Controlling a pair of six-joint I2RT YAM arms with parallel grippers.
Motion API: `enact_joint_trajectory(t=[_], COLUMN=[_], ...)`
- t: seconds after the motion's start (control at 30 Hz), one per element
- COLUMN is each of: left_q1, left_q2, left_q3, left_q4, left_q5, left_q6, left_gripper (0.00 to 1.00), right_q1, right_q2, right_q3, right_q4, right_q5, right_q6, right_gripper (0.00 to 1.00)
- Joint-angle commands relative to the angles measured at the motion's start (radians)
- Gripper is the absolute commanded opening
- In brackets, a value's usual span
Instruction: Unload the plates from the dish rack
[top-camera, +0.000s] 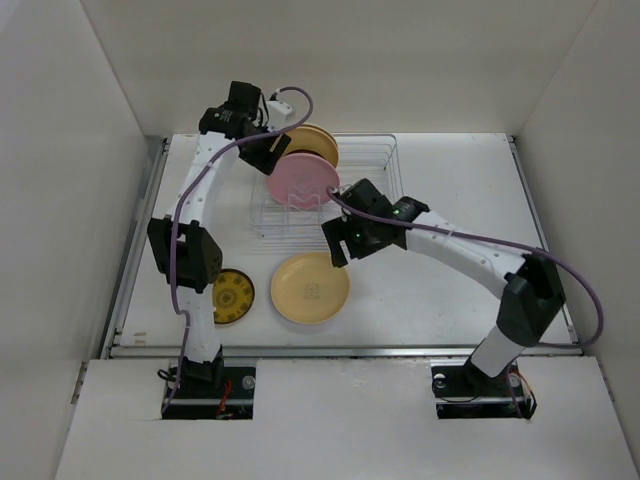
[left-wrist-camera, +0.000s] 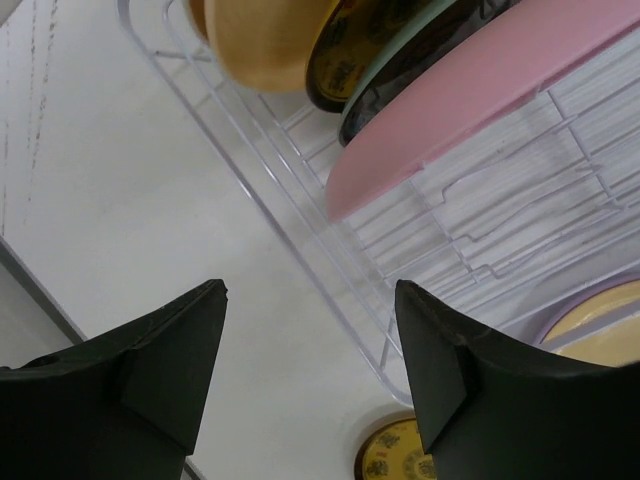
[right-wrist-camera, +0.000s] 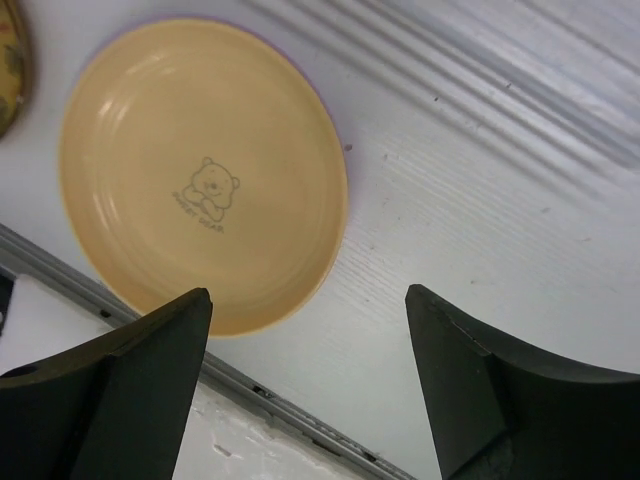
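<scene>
The pink plate's side rim (top-camera: 271, 181) is below and beyond my left gripper's fingers. I will move the gripper down toward the rack (top-camera: 372, 160) and bring its open fingers to both sides of that rim.
The wire dish rack (top-camera: 372, 160) stands at the back middle of the table. A pink plate (top-camera: 300, 180) stands upright in it, with a tan-yellow plate (top-camera: 318, 142) behind. My left gripper (top-camera: 268, 157) hovers at the rack's left side, open and empty. In the left wrist view its jaws (left-wrist-camera: 311, 288) stand apart over bare table beside the rack's edge (left-wrist-camera: 300, 215), and the pink plate (left-wrist-camera: 480, 90) leans above. A cream-yellow plate (top-camera: 310, 288) lies flat in front of the rack. My right gripper (top-camera: 338, 248) is open just above that plate's (right-wrist-camera: 200, 170) far right rim, holding nothing.
A small yellow patterned plate (top-camera: 232, 296) lies flat left of the cream-yellow one, near the left arm. More dark patterned plates (left-wrist-camera: 350, 60) stand in the rack behind the pink one. The table's front rail (right-wrist-camera: 260, 385) runs well in front of the right gripper. White walls enclose the table.
</scene>
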Motion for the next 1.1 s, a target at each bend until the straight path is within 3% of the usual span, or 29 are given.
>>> enact_joint_trajectory(t=[0.0,0.27,0.4,0.43,0.47,0.8,1.07], left_q1=[-0.023,-0.053,-0.062,-0.062,-0.062,-0.062,-0.062], left_q2=[0.024,0.098,0.147,0.147,0.147,-0.06,-0.167], left_q3=[0.008,0.019,0.03,0.03,0.03,-0.102,-0.19], left_q4=[0.056,0.111,0.144,0.156,0.156,0.297,0.341], left_q5=[-0.045,-0.014,-0.079,-0.079,-0.094,-0.116,-0.074], left_q6=[0.054,0.082,0.057,0.057,0.057,0.103,0.06], left_gripper=[0.64,0.54,0.18,0.05,0.0,0.0,0.0], right_q1=[0.009,0.009,0.009,0.009,0.009,0.009,0.009], right_q2=[-0.125,-0.197,-0.239,-0.239,-0.248,-0.205,-0.174], right_q3=[0.045,-0.021,-0.03,-0.03,-0.03,0.017,0.039], right_q4=[0.019,0.039,0.066,0.066,0.077,0.077,0.077], right_q5=[0.081,0.211,0.211,0.201,0.201,0.179,0.247], right_q6=[0.021,0.032,0.032,0.032,0.032,0.032,0.05], right_gripper=[0.85,0.85,0.86,0.86,0.86,0.86,0.86])
